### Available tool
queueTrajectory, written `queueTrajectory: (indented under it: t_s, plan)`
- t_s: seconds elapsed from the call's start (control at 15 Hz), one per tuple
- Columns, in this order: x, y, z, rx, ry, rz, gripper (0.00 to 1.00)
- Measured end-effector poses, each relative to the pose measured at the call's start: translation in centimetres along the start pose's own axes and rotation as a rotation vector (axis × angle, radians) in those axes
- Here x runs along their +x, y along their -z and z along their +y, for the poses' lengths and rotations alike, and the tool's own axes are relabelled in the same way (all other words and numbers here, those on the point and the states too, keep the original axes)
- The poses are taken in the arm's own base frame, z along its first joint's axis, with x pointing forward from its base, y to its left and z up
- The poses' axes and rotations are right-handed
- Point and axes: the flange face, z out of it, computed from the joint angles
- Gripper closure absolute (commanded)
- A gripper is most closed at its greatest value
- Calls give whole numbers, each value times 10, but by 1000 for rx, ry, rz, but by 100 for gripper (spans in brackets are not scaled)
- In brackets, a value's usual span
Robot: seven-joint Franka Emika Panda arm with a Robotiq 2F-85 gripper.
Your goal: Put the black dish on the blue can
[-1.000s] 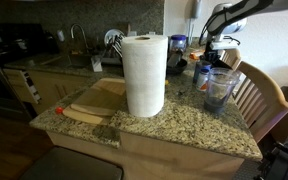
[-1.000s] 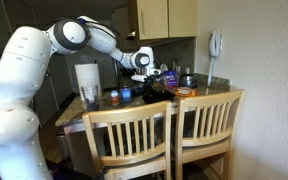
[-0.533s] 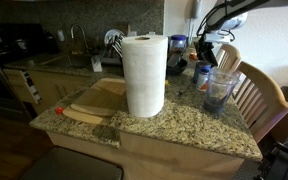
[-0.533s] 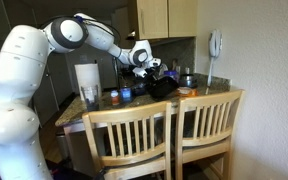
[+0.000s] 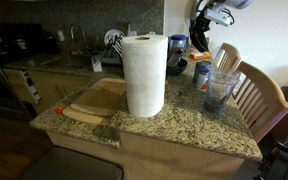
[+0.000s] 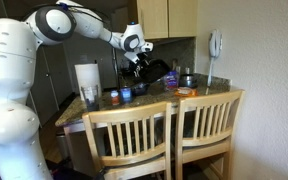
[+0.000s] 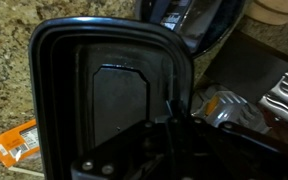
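Observation:
I need to move my gripper back over the blue can's top, level the tilted dish, and lower it to let it go. The dish is hanging high beside the can.
My gripper is raised above the granite counter and is shut on the rim of the black dish, which hangs tilted below it. In the wrist view the dish fills most of the frame, with the fingers clamped on its edge. In an exterior view the gripper and its dark load sit high above the counter's far side. The blue can stands upright on the counter, below and to the side of the dish. It also shows behind the clear cup.
A tall paper-towel roll stands mid-counter, with a cutting board beside it. A clear plastic tumbler stands by the can. An orange packet lies on the granite. Wooden chairs line the counter's edge.
The arm has risen and swung back from the counter, lifting the black dish off the surface. The can and the tumbler have not moved.

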Motion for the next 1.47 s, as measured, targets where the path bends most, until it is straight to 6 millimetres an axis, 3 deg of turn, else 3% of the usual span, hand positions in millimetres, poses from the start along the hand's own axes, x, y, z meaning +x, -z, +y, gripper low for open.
queueTrajectory:
  t_s: [0.27,0.47,0.8,1.13,1.27,1.47]
  plan:
    - [-17,51,-31,15,90,-134,99]
    - [-47,67,-48,2,163,-302,99]
    - [-110,36,-70,-127,285,-557,99]
    - [-166,12,-88,-371,428,-693,99]
    - [-179,4,-91,-450,476,-726,99]
    - [-184,-6,-88,-519,513,-734,99]
